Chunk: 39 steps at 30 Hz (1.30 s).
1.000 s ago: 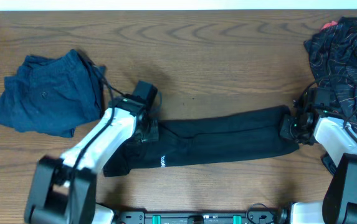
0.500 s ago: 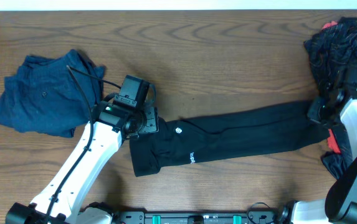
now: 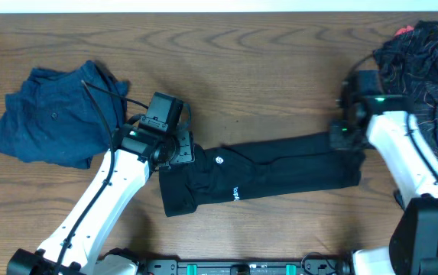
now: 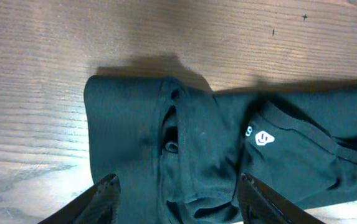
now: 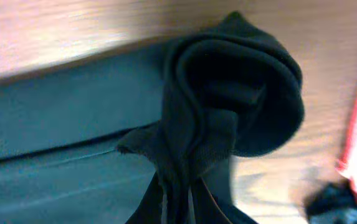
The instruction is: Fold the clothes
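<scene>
The robot's right gripper will next carry the shirt's bunched fold to the left in the overhead view and let it go over the shirt's middle (image 3: 282,166), because the shirt is still stretched out long.
The clothes (image 3: 280,164) are a black shirt lying as a long narrow band across the table, with white lettering (image 3: 235,192) and a white hexagon logo (image 4: 264,138) near its left end. My left gripper (image 3: 176,153) hovers over that left end. In the left wrist view it (image 4: 181,202) is open, its fingertips (image 4: 106,196) spread on either side of the rumpled fabric (image 4: 134,124). My right gripper (image 3: 343,137) is at the band's right end. In the right wrist view it (image 5: 181,202) is shut on a bunched fold of the clothes (image 5: 234,93).
A dark blue garment (image 3: 50,114) lies crumpled at the left. A black garment with thin red lines (image 3: 425,61) is heaped at the far right, close to my right arm. Bare wooden table (image 3: 264,69) stretches behind the band.
The band first slid right as my right gripper pulled it and my left gripper opened. My right gripper has since carried the right end back to the left; the left arm has stayed still.
</scene>
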### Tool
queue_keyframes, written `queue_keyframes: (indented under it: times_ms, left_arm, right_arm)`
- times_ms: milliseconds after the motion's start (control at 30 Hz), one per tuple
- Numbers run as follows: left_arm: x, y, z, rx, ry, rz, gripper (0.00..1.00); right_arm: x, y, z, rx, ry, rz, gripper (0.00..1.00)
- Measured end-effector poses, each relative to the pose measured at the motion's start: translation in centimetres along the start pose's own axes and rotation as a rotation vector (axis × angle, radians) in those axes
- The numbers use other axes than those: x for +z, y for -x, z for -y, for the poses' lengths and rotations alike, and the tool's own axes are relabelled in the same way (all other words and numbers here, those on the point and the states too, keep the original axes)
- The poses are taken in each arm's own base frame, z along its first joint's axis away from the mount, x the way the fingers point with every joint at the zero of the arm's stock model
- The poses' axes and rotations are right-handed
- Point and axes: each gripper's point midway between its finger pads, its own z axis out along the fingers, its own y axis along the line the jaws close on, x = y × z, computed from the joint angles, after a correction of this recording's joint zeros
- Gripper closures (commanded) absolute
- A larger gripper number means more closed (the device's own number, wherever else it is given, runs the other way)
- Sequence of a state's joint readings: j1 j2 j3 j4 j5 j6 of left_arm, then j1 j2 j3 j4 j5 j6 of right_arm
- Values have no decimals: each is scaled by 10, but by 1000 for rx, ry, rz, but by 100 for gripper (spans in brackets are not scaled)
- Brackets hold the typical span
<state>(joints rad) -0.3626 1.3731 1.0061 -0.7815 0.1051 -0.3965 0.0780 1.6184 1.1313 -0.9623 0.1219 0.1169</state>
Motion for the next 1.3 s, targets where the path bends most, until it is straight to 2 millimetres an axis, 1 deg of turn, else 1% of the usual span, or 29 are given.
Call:
queue_keyframes:
  times_ms: [167, 333, 467, 600, 767, 867, 967, 1100, 1167, 1200, 1300]
  left_arm:
    - [0, 0, 0, 0, 0, -1, 37]
    - [3, -4, -2, -1, 3, -12, 37]
    - [3, -5, -2, -1, 2, -14, 37]
    - [3, -5, -1, -1, -1, -16, 37]
    - [3, -5, -1, -1, -4, -18, 37]
    - [3, -5, 0, -1, -5, -18, 36]
    - [3, -5, 0, -1, -5, -18, 36]
    - [3, -6, 0, -1, -7, -20, 37]
    - [3, -6, 0, -1, -8, -20, 37]
    - [3, -6, 0, -1, -8, -20, 36]
    - [3, -6, 0, -1, -8, -20, 37]
  right_arm:
    - [-5, -7, -43, -128, 28, 7, 98]
    - [-9, -11, -70, -183, 45, 21, 98]
    - [-9, -13, -82, -198, 54, 28, 99]
    - [-7, -18, -93, -220, 63, 18, 97]
    - [1, -23, -107, -238, 75, -8, 95]
    - [5, -24, -115, -248, 85, -12, 91]
    - [5, -25, -125, -254, 113, -8, 83]
    - [3, -26, -138, -266, 164, -4, 82]
    - [2, -28, -143, -281, 197, -11, 71]
    - [2, -29, -145, -292, 212, -15, 69]
    - [1, -33, -150, -334, 245, -27, 69]
